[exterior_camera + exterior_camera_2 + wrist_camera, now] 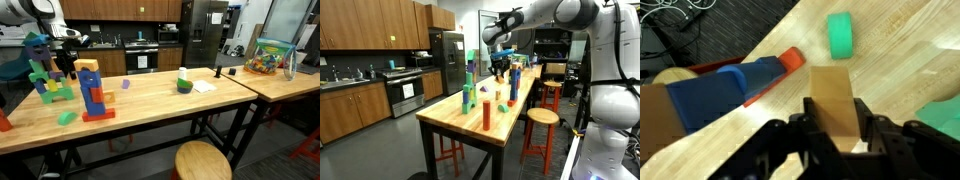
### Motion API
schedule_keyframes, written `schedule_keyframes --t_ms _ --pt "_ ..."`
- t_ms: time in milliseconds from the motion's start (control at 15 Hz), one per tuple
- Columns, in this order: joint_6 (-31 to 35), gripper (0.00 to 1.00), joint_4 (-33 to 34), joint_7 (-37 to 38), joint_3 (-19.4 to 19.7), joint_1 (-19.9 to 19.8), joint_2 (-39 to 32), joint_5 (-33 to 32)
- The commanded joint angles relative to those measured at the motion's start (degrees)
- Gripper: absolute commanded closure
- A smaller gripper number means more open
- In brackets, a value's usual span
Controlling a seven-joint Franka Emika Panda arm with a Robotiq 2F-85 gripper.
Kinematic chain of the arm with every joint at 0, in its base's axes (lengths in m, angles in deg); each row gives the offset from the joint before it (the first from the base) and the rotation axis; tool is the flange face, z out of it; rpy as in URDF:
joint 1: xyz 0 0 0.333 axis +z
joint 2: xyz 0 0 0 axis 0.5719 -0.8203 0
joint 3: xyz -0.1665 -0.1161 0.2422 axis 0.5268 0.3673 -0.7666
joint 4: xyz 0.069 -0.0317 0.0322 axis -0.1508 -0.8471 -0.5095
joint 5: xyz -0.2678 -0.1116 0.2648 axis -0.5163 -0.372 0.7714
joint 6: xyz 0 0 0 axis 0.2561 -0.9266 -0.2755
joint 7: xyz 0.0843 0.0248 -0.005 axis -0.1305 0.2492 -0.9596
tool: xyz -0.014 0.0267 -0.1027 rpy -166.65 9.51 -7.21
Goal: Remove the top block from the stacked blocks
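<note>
I need to lower the top block next, beside the tower, down toward the bare table near the green cylinder, as that patch of table is clear.
In the wrist view my gripper (837, 135) is shut on the top block (832, 100), a small yellow wooden piece held between both fingers. The stacked blocks (730, 85) lie just left of it there, with blue blocks, a red base (790, 60) and a tan upper block at the frame's left edge. The held block is apart from the tower. In both exterior views the gripper (68, 60) (500, 64) hangs beside the tower's top (92, 90) (515, 82). The held block can be seen there at the gripper's fingertips.
A wider green, purple and blue structure (45, 70) (469, 85) stands next to the tower. A red cylinder (841, 33), a loose green piece (66, 118), a purple piece (125, 85), a green bowl (184, 84), paper (204, 87) and a toy bin (268, 57) are on the tables. A stool (203, 160) stands in front.
</note>
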Motion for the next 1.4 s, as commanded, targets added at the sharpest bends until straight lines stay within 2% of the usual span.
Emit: schedule_keyframes --t_ms 0,400,933,1200,1267,1333 --pt "2.9 0.84 -2.4 -4.4 -0.2 0.7 0.6 -2.2" --pt "9.1 0.84 -6.8 -11.0 -0.3 0.5 1.7 -4.6" --pt "16.8 0.84 -12.3 -12.8 -0.2 -0.9 3.1 1.9" --pt "18.6 0.84 -13.8 -12.7 0.0 -0.7 3.6 1.9" --pt "18.4 0.51 -14.0 -12.4 0.0 -0.6 3.8 1.4" --pt "17.3 0.58 -11.6 -11.7 0.1 -0.5 1.4 1.3"
